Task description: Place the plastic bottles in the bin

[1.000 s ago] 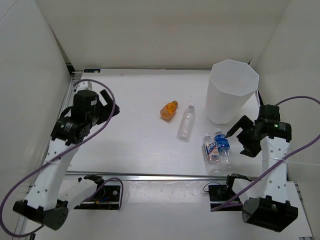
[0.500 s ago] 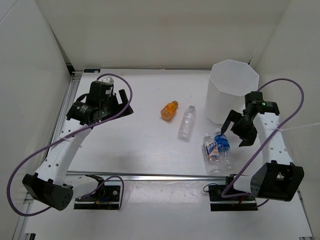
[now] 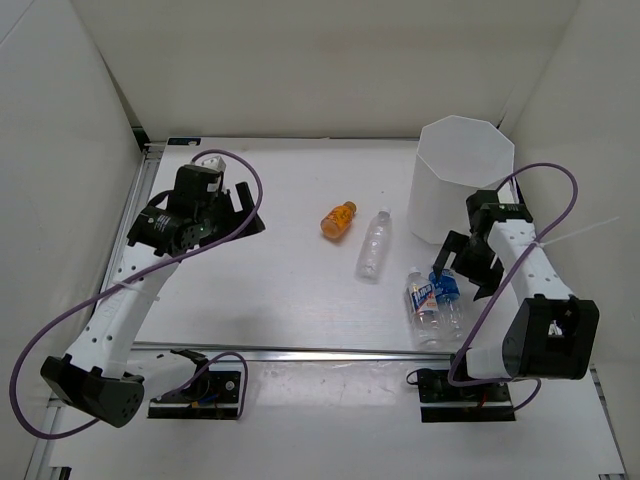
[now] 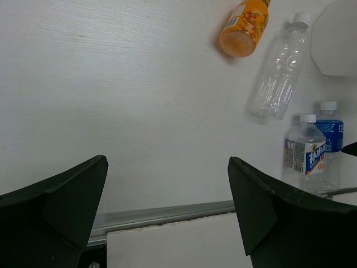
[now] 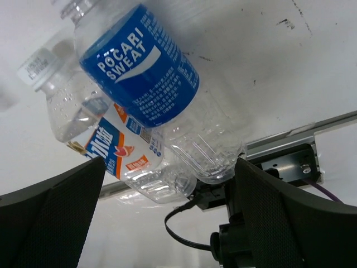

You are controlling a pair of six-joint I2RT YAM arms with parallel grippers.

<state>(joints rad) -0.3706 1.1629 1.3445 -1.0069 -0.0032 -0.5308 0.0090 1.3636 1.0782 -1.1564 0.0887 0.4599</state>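
Observation:
My right gripper's open fingers still hang above the clear body of the bottle just below the blue label [image 5: 193, 126], so the gripper moves down and back toward the front bar onto it next.
Four plastic bottles lie on the white table. The orange bottle [image 3: 339, 219] and the clear unlabelled bottle [image 3: 373, 243] are mid-table. Two labelled bottles [image 3: 423, 298] lie side by side near the front rail, one with a blue label [image 3: 447, 289]. The white bin [image 3: 460, 180] stands at the back right. My right gripper [image 3: 463, 268] is open, close over the blue-labelled bottle [image 5: 139, 61], its fingers [image 5: 50, 223] apart and holding nothing. My left gripper [image 3: 245, 215] is open and empty at the left, far from the bottles; its view shows the orange bottle [image 4: 242, 28] and the clear bottle [image 4: 277, 70].
A metal rail [image 3: 300, 352] runs along the table's front edge. White walls enclose the table on the left, back and right. The bin stands just behind the right gripper. Cables [image 5: 184, 223] hang below the rail.
My right gripper has moved left and down from beside the bin to the two labelled bottles. My left arm swung forward and right, then stayed almost still. The bottles have not moved.

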